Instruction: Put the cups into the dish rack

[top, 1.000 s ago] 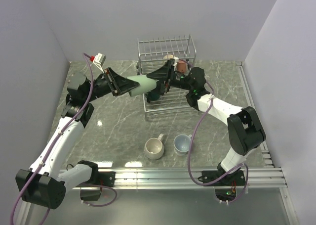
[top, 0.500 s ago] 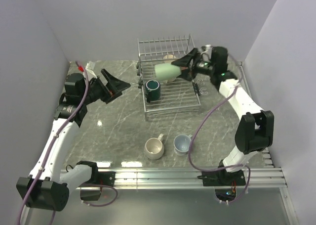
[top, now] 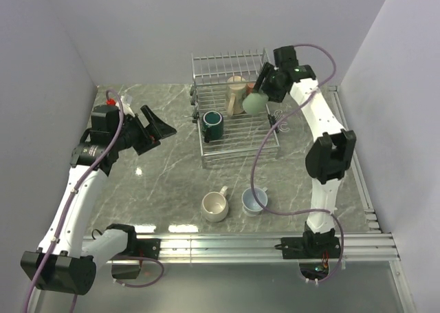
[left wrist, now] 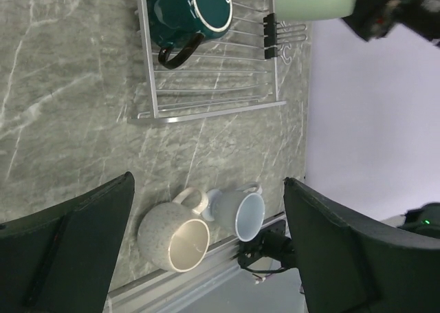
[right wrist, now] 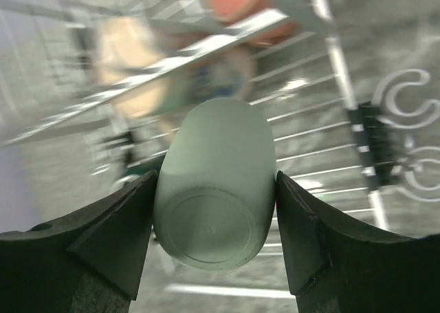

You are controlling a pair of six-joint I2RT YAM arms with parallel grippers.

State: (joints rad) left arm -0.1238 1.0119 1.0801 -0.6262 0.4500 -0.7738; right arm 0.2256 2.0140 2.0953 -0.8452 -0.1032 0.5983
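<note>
My right gripper should go down into the rack next and bring the light green cup onto the empty wires between the tall cream cup [top: 236,89] and the black clip.
My right gripper [top: 257,97] is shut on the light green cup [top: 252,105], holding it by its sides above the right back part of the dish rack [top: 240,145]. In the right wrist view the cup [right wrist: 216,155] shows its base between the fingers [right wrist: 117,237]. A dark teal cup [top: 212,124] and a tall cream cup [top: 236,89] are in the rack. A reddish-brown cup [right wrist: 237,0] shows blurred. The beige cup [top: 215,204] and the pale blue cup [top: 254,200] lie on the table. My left gripper [top: 159,124] is open and empty, left of the rack.
The marble table [top: 165,168] has grey walls on three sides. An aluminium rail [top: 227,244] runs along the near edge by the arm bases. A black clip [left wrist: 269,34] sits on the rack's side wire.
The left gripper let go of the light green cup, opened and drew back to the left. The right gripper carried the cup to the rack's right back side.
</note>
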